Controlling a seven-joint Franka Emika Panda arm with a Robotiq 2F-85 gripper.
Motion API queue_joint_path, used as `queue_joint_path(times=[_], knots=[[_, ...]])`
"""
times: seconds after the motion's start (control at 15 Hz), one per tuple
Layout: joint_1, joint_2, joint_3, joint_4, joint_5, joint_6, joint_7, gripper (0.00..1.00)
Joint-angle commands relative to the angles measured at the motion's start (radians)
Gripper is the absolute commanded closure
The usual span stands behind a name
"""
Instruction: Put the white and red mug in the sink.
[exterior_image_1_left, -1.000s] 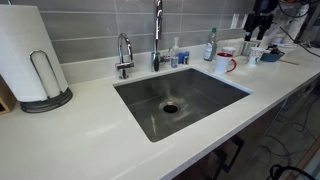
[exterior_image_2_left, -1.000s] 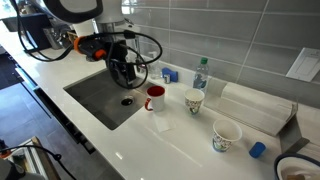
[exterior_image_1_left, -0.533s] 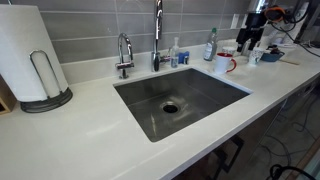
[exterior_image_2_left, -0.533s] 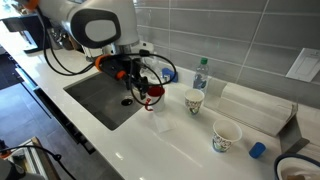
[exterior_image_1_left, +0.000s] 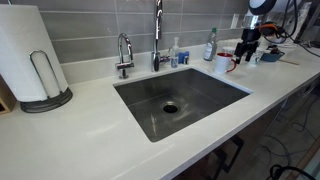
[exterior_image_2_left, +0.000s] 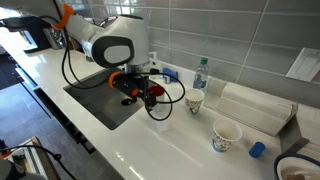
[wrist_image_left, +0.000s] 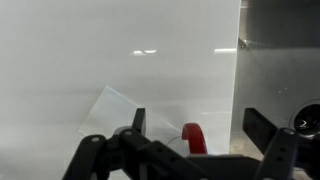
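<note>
My gripper should move down next until its open fingers are on both sides of the handle, and then close, because the mug's red handle (exterior_image_1_left: 234, 65) (wrist_image_left: 193, 138) is below my gripper and lined up between the open fingers.
The white and red mug (exterior_image_1_left: 222, 62) stands on the white counter just beyond the sink's (exterior_image_1_left: 140, 112) far corner. In an exterior view the sink (exterior_image_2_left: 98, 92) lies beside the arm, and the mug (exterior_image_2_left: 156, 91) is mostly hidden behind my gripper (exterior_image_2_left: 150, 98); only a bit of red shows. My gripper (exterior_image_1_left: 246, 50) hangs right at the mug. In the wrist view the gripper (wrist_image_left: 200, 126) is open, and the mug's red handle (wrist_image_left: 193, 138) sits between the two fingers, untouched by either.
A paper towel roll (exterior_image_1_left: 30, 55), a tall faucet (exterior_image_1_left: 157, 30), a small tap (exterior_image_1_left: 124, 55) and bottles (exterior_image_1_left: 210, 45) line the back of the sink. Two paper cups (exterior_image_2_left: 194, 101) (exterior_image_2_left: 226, 136), a blue cap (exterior_image_2_left: 258, 149) and a water bottle (exterior_image_2_left: 200, 73) stand past the mug.
The arm has come down to the mug, so the open fingers now straddle the red handle. The mug has not moved.
</note>
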Motion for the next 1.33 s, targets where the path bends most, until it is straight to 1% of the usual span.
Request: queue_joint_path(times=[0.0,0.13,0.2,0.27,0.33,0.4,0.47,0.53,0.73,0.8,0.87,1.0,1.07,1.27], knots=[[-0.022,0.063,0.018,0.042,0.039,0.024,-0.086,0.0],[-0.027,0.085,0.025,0.054,0.056,0.03,-0.117,0.0],[-0.029,0.097,0.029,0.06,0.065,0.032,-0.127,0.05],[-0.031,0.107,0.034,0.066,0.077,0.037,-0.136,0.19],[-0.034,0.112,0.041,0.07,0.098,0.035,-0.154,0.23],[-0.035,0.117,0.044,0.07,0.096,0.053,-0.155,0.24],[-0.038,0.121,0.05,0.075,0.11,0.055,-0.17,0.31],[-0.039,0.124,0.053,0.077,0.111,0.067,-0.172,0.35],[-0.042,0.129,0.064,0.087,0.126,0.075,-0.185,0.28],[-0.041,0.131,0.064,0.088,0.119,0.081,-0.179,0.28],[-0.041,0.131,0.065,0.09,0.117,0.082,-0.177,0.26],[-0.04,0.135,0.062,0.093,0.104,0.073,-0.163,0.29],[-0.04,0.135,0.06,0.093,0.1,0.065,-0.154,0.33],[-0.041,0.135,0.057,0.091,0.087,0.061,-0.135,0.35]])
